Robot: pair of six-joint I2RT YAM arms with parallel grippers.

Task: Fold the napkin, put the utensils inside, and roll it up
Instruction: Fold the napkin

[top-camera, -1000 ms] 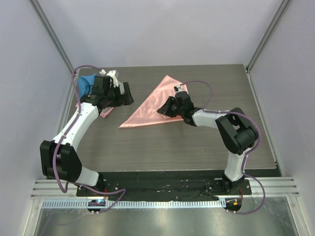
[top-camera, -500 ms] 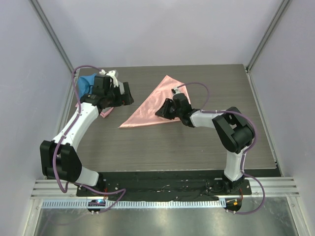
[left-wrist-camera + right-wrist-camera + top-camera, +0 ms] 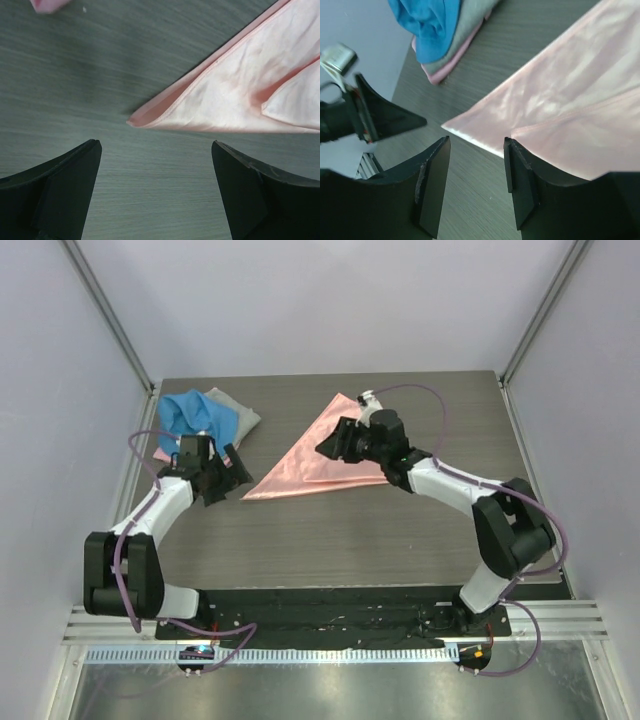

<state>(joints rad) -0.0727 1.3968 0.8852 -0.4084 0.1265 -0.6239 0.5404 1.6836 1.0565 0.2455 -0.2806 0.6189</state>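
Observation:
The napkin's long point (image 3: 248, 497) (image 3: 138, 120) is narrow and lies below my left gripper, nearest its open fingers, so I will lower the gripper onto it next from above the bare table.
The napkin (image 3: 310, 455) lies flat on the dark table as a salmon-pink folded triangle, its long point (image 3: 132, 121) aimed left. A folded edge crosses it in the right wrist view (image 3: 570, 90). My right gripper (image 3: 328, 443) hovers over the napkin's middle, open (image 3: 476, 140), with nothing between its pads. My left gripper (image 3: 232, 478) sits just left of the napkin's point, wide open (image 3: 155, 145) over bare table, touching nothing. The utensils are out of view.
A pile of cloths lies at the back left: a blue cloth (image 3: 195, 412) on a grey cloth (image 3: 238, 412), with a pink edge (image 3: 437, 77) beneath. The enclosure's walls stand close to the table's left, right and back edges.
My right gripper opened from shut and shifted slightly back over the napkin. My left arm pulled away from the cloth pile, toward the front, and now faces the napkin's point.

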